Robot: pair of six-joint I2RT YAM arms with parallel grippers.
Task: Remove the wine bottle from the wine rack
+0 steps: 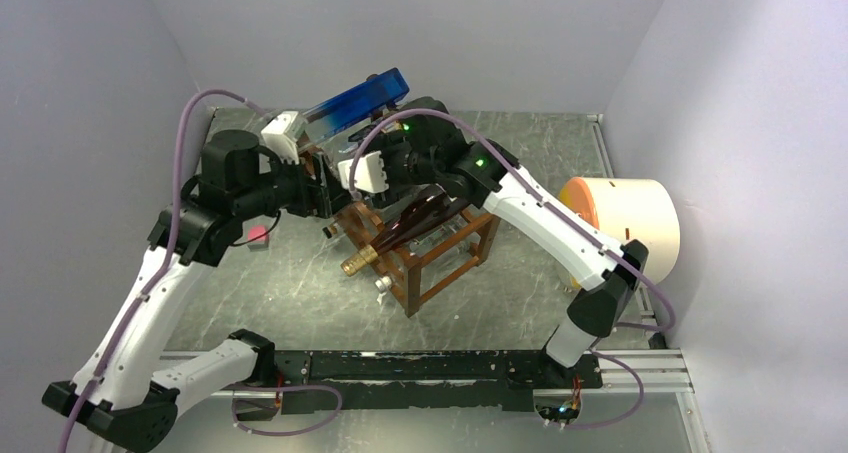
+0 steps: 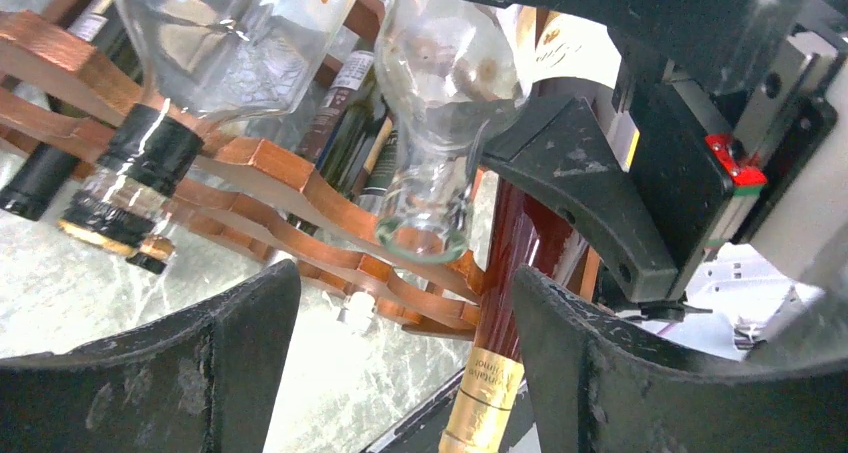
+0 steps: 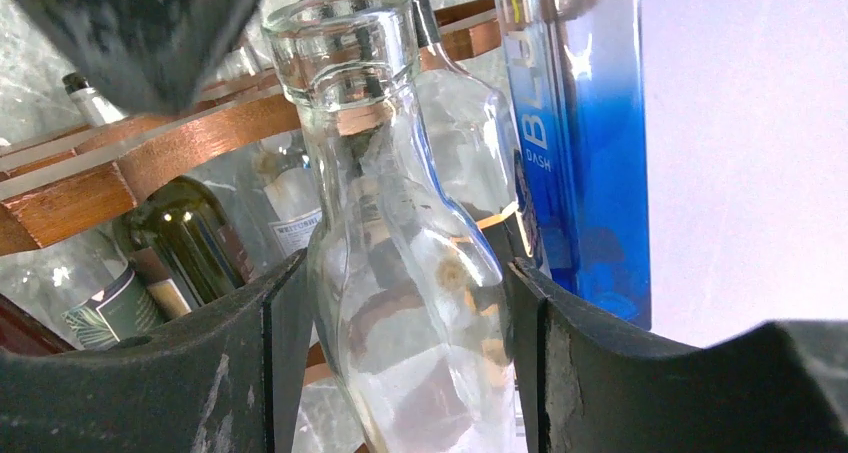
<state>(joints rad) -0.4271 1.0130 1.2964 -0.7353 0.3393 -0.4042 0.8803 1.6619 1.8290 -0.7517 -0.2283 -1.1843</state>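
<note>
I should move my right gripper over to its right in the top view, lower the bottle upright onto the bare tabletop below, behind the rack, and let go of it.
The wine rack [image 1: 440, 263] is a reddish-brown wooden frame with wavy rails, mid-table; its rails also show in the left wrist view [image 2: 300, 188] and the right wrist view [image 3: 200, 138]. A dark red wine bottle [image 1: 415, 218] with a gold foil neck [image 2: 495, 383] lies on its top tier. My right gripper [image 3: 405, 268] is shut on a clear glass bottle [image 3: 410, 303] above the rack, one finger on each side of its body. My left gripper [image 2: 405, 278] is open at the rack's left end [image 1: 322, 191]; the gold neck lies beyond its fingers, well below them [image 2: 590, 373].
A blue bottle [image 1: 355, 101] lies across the rack's back top. Dark green bottles [image 3: 190, 233] and a clear bottle with a black neck [image 2: 140, 153] fill other slots. A cream and orange roll [image 1: 625, 218] stands at the right, and a small pink object [image 1: 258, 233] lies at the left.
</note>
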